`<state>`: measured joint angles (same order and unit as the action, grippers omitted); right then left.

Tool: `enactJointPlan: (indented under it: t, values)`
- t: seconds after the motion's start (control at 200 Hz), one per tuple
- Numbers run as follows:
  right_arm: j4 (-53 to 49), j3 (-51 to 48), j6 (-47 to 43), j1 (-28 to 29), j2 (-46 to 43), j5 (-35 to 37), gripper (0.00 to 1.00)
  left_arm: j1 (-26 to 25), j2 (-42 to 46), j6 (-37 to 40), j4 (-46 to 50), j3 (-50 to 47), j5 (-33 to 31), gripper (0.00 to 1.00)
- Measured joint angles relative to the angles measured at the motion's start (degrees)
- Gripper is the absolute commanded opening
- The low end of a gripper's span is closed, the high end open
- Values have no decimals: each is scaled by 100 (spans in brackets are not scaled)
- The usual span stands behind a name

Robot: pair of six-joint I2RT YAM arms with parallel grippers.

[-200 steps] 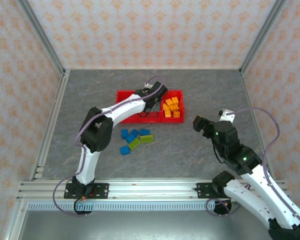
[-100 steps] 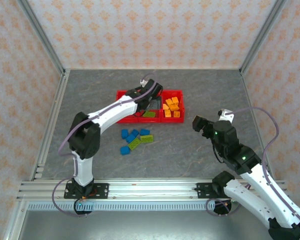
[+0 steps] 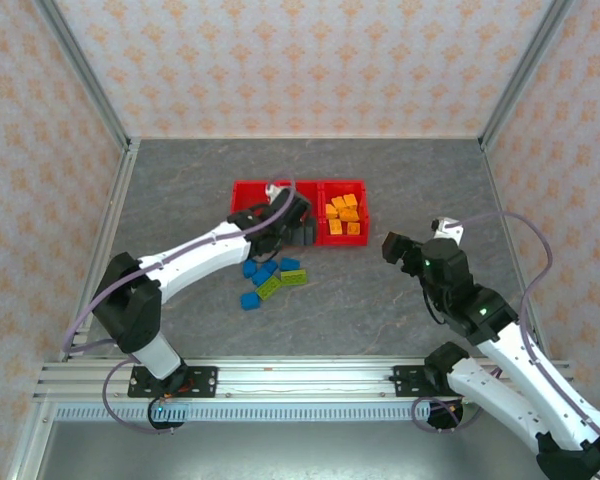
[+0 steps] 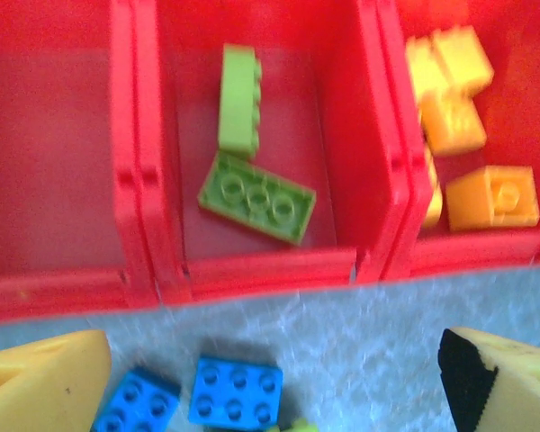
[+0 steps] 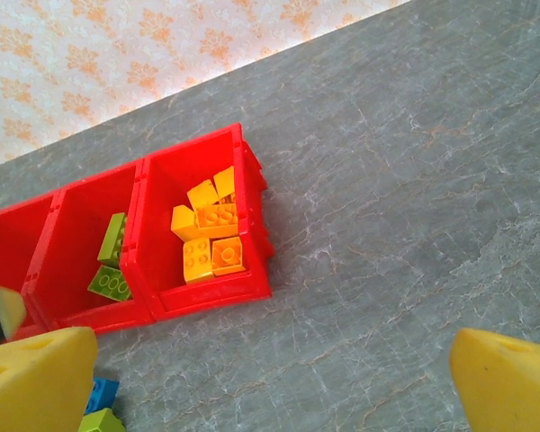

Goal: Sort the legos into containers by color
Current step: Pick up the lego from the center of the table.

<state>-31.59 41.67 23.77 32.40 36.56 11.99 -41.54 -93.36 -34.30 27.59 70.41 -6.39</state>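
Note:
I will bring my left gripper back and down over the loose green brick nearest the bins and close on the brick's ends, as the middle bin holds green bricks.
Three joined red bins (image 3: 248, 187) stand mid-table. The right bin holds several orange-yellow bricks (image 3: 342, 215), the middle one two lime green bricks (image 4: 256, 196), and the left bin (image 4: 54, 153) looks empty. Loose blue bricks (image 3: 263, 275) and green bricks (image 3: 270, 288) lie on the table in front of the bins. My left gripper (image 3: 298, 232) hovers open at the middle bin's near wall, with nothing (image 4: 235, 393) between its yellow fingers (image 4: 45, 382). Off to the right, my right gripper (image 3: 395, 247) hangs open and empty, above bare table (image 5: 360, 297).
The grey stone-pattern tabletop (image 3: 410, 180) is walled by patterned panels and metal posts on three sides. The right arm's body (image 3: 480, 315) crosses the near right corner. Bare table lies between the bins and the right gripper.
My left gripper has pulled back from over the middle bin to its near wall, towards the loose bricks. A green brick now lies uncovered in that bin. The right arm has barely moved.

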Motion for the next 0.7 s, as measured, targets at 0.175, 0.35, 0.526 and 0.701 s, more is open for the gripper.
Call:
enactJointPlan:
  t: [0.175, 0.35, 0.526, 0.701]
  values:
    - [0, -11, 0, 0, 20, -42, 100, -422, -109, -376, -48, -334, 15, 95]
    - [0, -11, 0, 0, 2, -44, 100, -562, -280, -675, -256, -632, 44, 95]
    - [0, -11, 0, 0, 2, -63, 100, -570, -280, -940, -400, -1108, 136, 96]
    - [0, -11, -2, 0, 2, -66, 100, -638, -280, -1027, -540, -1250, 170, 97]
